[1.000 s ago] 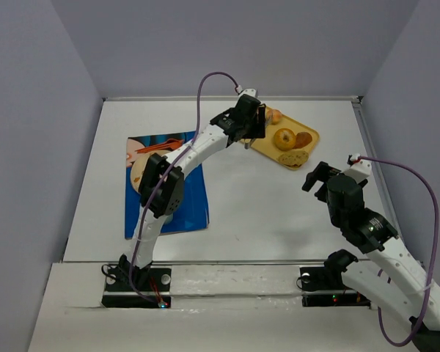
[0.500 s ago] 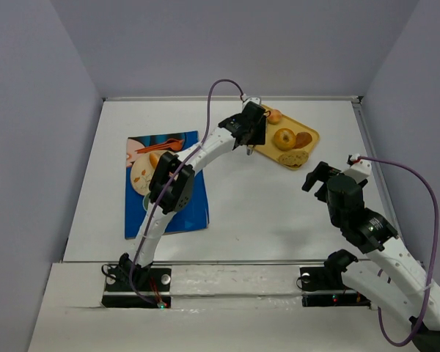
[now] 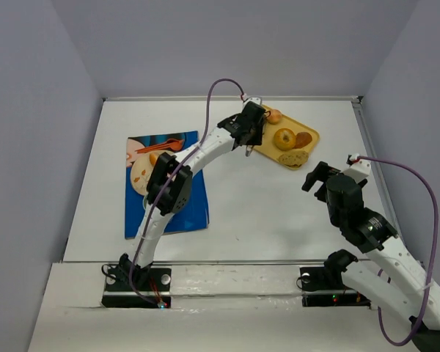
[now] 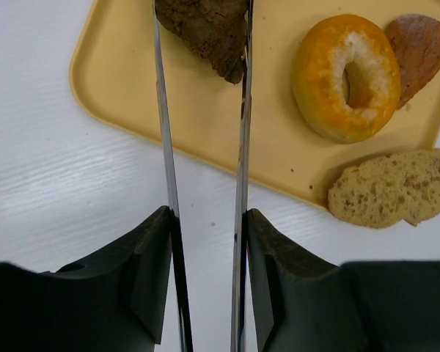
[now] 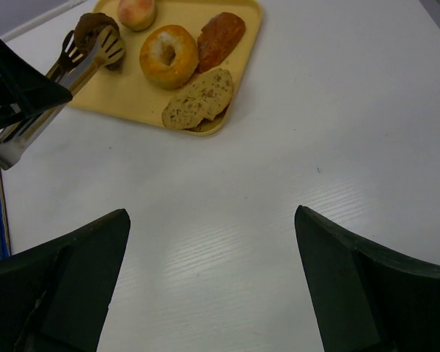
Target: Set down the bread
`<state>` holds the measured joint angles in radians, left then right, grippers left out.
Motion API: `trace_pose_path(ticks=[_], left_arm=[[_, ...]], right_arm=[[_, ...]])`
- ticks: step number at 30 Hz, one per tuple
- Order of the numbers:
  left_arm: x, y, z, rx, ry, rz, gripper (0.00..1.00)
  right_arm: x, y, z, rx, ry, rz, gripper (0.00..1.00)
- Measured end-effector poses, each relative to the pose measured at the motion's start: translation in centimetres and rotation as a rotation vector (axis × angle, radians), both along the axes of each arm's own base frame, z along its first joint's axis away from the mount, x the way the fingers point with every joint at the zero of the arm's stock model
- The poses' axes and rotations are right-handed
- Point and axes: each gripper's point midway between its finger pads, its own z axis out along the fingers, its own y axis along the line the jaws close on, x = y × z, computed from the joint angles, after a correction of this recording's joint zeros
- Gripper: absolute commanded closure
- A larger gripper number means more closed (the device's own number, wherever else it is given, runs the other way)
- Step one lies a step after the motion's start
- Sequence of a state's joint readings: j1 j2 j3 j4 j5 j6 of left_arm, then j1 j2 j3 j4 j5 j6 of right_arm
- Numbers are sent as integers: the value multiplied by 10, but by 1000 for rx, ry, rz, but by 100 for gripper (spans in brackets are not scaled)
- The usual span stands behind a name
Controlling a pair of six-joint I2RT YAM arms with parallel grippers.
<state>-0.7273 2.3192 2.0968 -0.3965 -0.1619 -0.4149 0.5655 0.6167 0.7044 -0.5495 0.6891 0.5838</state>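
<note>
The printed plate (image 3: 141, 174) is back from my left gripper and to its left in the top view, so next I will swing my left gripper over the plate and release the brown piece of bread from the tongs.
A yellow tray (image 3: 312, 134) at the back right holds several breads. Among them are a dark brown bun (image 4: 205, 26), a ring-shaped bagel (image 4: 345, 77) and a reddish-brown roll (image 4: 419, 44). A seeded slice (image 4: 396, 187) and a pale round bun (image 5: 136, 11) lie there too. My left gripper (image 3: 251, 126) is shut on metal tongs (image 4: 241, 147). The two tong blades straddle the dark bun (image 5: 92, 29) at the tray's left end, and the right blade touches it. My right gripper (image 5: 211, 214) hangs open over bare table, nearer than the tray.
A blue placemat (image 3: 193, 202) lies at the left with a printed plate (image 3: 139, 174) and cutlery on it. Grey walls enclose the white table on three sides. The left arm stretches diagonally across the middle.
The left gripper has squeezed the tongs narrower around the dark bun and shifted slightly toward the tray. The right arm has not moved.
</note>
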Motion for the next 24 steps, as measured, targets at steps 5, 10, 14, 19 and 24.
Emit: trace_pose_path(ticks=[5, 10, 14, 19, 24], left_arm=[[-28, 26, 43, -10, -38, 11, 65], [-69, 83, 132, -68, -157, 111, 64], [-100, 132, 171, -106, -207, 230, 62], [-146, 196, 136, -26, -115, 352, 59], [-189, 233, 77, 107, 42, 389, 56]], right_arm=[[0, 0, 1, 2, -2, 0, 0], [-1, 0, 1, 4, -6, 1, 0], [-1, 1, 1, 7, -4, 9, 0], [0, 3, 0, 9, 0, 17, 0], [0, 5, -1, 9, 6, 22, 0]])
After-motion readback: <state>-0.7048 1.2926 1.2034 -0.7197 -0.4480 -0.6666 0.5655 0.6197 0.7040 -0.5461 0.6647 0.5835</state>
